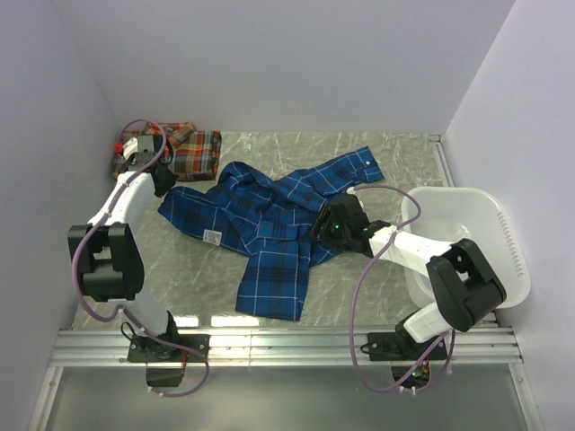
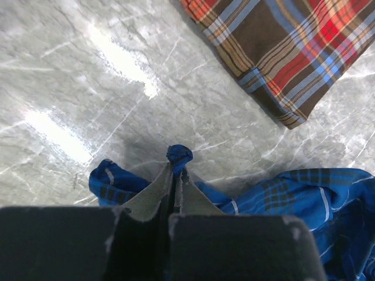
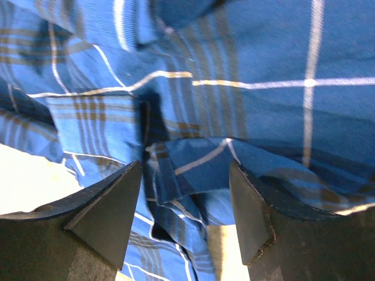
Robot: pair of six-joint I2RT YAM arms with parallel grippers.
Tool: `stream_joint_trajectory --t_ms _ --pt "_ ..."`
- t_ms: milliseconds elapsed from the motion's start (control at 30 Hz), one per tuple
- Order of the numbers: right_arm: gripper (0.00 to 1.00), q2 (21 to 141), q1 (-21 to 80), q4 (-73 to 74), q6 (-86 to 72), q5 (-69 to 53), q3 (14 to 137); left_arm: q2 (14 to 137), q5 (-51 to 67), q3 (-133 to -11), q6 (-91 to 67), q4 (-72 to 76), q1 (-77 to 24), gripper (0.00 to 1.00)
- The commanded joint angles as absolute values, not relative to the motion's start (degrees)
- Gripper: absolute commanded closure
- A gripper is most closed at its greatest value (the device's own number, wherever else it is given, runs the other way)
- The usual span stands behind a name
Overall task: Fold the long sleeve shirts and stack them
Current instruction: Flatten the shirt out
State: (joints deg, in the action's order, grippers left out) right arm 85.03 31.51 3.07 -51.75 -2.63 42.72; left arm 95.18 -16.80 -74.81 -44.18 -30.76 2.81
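The left gripper lifts the pinched blue cloth next, draws it back over the bare marble at the front and releases it, since the shirt lies rumpled.
The blue plaid shirt (image 1: 269, 220) lies spread and rumpled across the middle of the table. My left gripper (image 1: 163, 182) is at the shirt's far left edge, shut on a small pinch of blue cloth (image 2: 179, 156) that sticks out past the fingertips (image 2: 176, 170). My right gripper (image 1: 329, 224) hovers low over the shirt's right side. Its jaws are open, with wrinkled blue folds (image 3: 193, 170) lying between them but not gripped. The red-orange plaid shirt (image 1: 180, 151) sits folded at the back left corner, and its corner (image 2: 281, 52) shows in the left wrist view.
A white plastic basket (image 1: 514, 244) stands at the right edge of the table, just beyond the right arm. Walls close in the table on the left, back and right. Bare marble (image 1: 180, 269) shows at the front left.
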Motion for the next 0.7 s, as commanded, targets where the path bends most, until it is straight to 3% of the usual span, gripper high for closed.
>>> stream_joint_trajectory --t_ms 0,467,633,667 --pt "0.32 85.25 31.46 5.36 -53.96 -2.37 42.45 92.12 -19.07 -74.18 -42.54 -29.27 2.9 1.0" --pt "0.35 86.66 32.08 4.75 -57.04 -3.17 43.06 87.1 -20.21 -71.72 -41.75 -28.57 2.55 0.99" --pt "0.49 88.06 32.17 3.96 -57.74 -2.46 43.42 85.96 -20.3 -72.07 -40.96 -28.39 2.46 0.99" --pt "0.57 88.15 32.08 3.87 -57.83 -2.03 43.33 85.87 -20.56 -72.16 -40.78 -28.39 2.46 1.0"
